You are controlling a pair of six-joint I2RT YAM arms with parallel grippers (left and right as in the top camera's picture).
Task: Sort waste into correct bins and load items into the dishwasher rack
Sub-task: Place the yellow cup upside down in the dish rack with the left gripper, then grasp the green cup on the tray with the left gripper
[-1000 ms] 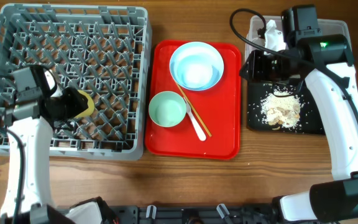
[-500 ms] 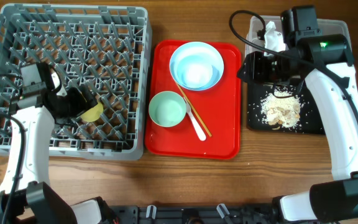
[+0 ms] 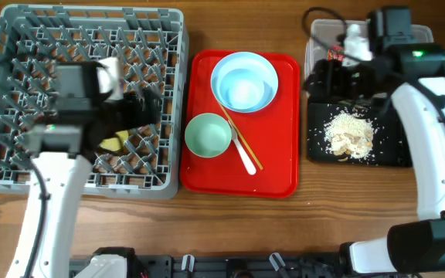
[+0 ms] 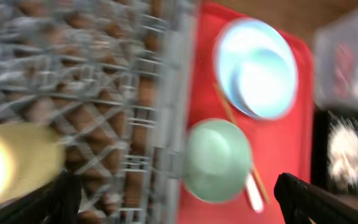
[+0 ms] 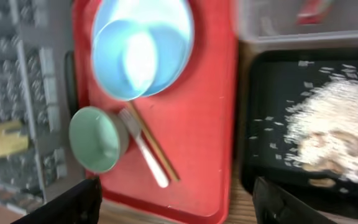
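Note:
The green cup is still in the red tray, so my left gripper needs to move off the rack and go down onto the cup's rim (image 3: 230,138) (image 4: 247,166) beside the fork.
The yellow cup (image 3: 113,144) lies on its side in the grey dishwasher rack (image 3: 91,46). My left gripper (image 3: 147,110) is open and empty over the rack's right edge, with the cup behind it in the left wrist view (image 4: 11,162). The red tray (image 3: 280,174) holds a pale blue-white bowl (image 3: 243,89), the green cup (image 3: 208,135), the white fork (image 3: 244,158) and one chopstick (image 3: 242,139). My right gripper (image 3: 327,81) is open and empty by the black tray (image 3: 319,147) of food scraps (image 3: 350,135).
The clear tub (image 3: 323,35) at the back right holds the white tissue (image 3: 354,35) and the red wrapper (image 5: 312,9). Bare wooden table runs along the front edge. The right arm's cable loops over the tub.
My left gripper let go of the yellow cup, which now lies in the rack, and swung right toward the red tray. My right gripper shifted slightly right.

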